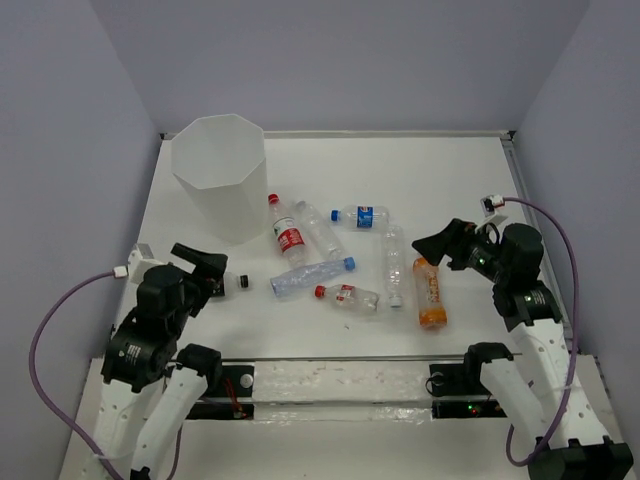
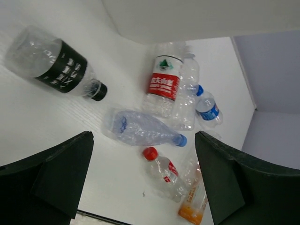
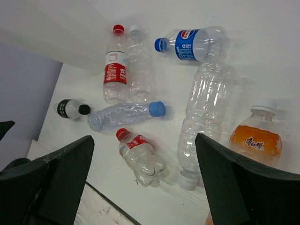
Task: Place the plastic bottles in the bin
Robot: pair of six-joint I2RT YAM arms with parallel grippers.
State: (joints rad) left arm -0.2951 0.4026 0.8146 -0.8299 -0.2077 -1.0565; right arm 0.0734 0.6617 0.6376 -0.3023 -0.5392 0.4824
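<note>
The left gripper should move down and turn onto the clear base end [image 2: 32, 50] of the black-label bottle [image 2: 56, 65], because the bottle lies at an angle to the gripper's open fingers.
The white octagonal bin [image 1: 218, 175] stands upright at the back left; its wall fills the top of the left wrist view [image 2: 187, 18]. Several plastic bottles lie on the table between the arms: a red-label one [image 1: 287, 232], a blue-label one [image 1: 365, 216], a long clear one [image 1: 393, 262], an orange-label one [image 1: 431, 293], a crushed blue-cap one [image 1: 310, 275], a small red-cap one [image 1: 348, 296] and a black-label one [image 1: 232, 283]. My left gripper [image 1: 212, 272] is open and empty beside the black-label bottle [image 2: 56, 65]. My right gripper [image 1: 440, 247] is open and empty, above the orange bottle [image 3: 255, 140].
Grey walls close the table on the left, back and right. A clear strip [image 1: 330, 378] runs along the near edge between the arm bases. Purple cables [image 1: 40, 340] loop beside each arm.
</note>
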